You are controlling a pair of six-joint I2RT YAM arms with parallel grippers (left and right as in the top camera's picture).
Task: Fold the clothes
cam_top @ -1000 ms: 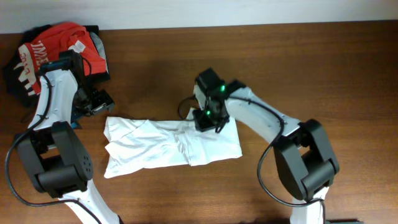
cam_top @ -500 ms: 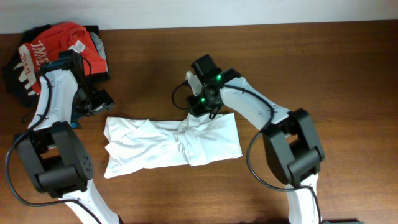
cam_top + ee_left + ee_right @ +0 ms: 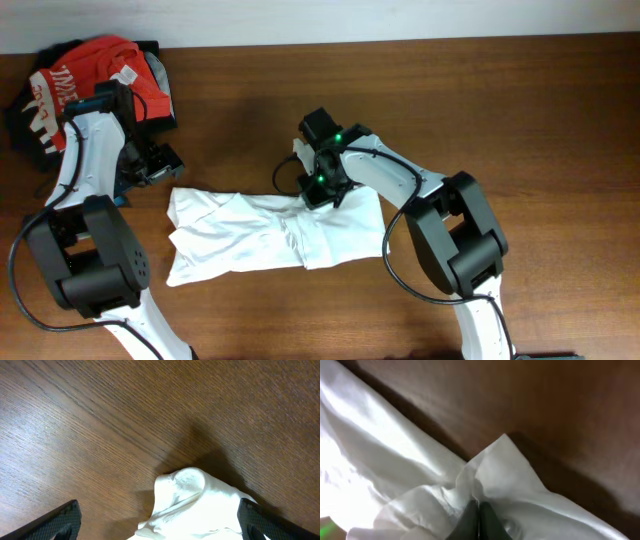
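Next, my left gripper lowers and draws back onto the white T-shirt, past its corner nearest the red shirt [image 3: 181, 198] [image 3: 181, 489], as that part of the fabric lies below and back from the gripper's fingers.
The white T-shirt [image 3: 270, 232] lies crumpled in a long strip across the middle of the table. My right gripper [image 3: 318, 190] is at its upper edge near the middle, fingers [image 3: 479, 520] shut on a thin fold of the white cloth [image 3: 495, 475]. My left gripper [image 3: 160, 163] hovers just above the shirt's upper left corner, jaws [image 3: 160, 520] wide open on either side of a white corner of cloth [image 3: 187, 490] without touching it. No emblem shows.
A pile with a red shirt with white lettering [image 3: 95, 70] and dark garments [image 3: 25, 125] sits at the far left back corner. Bare brown wood table [image 3: 520, 120] surrounds the shirt.
My right gripper has moved left along the shirt's upper edge, coming down and closing on the cloth. The left arm has not moved.
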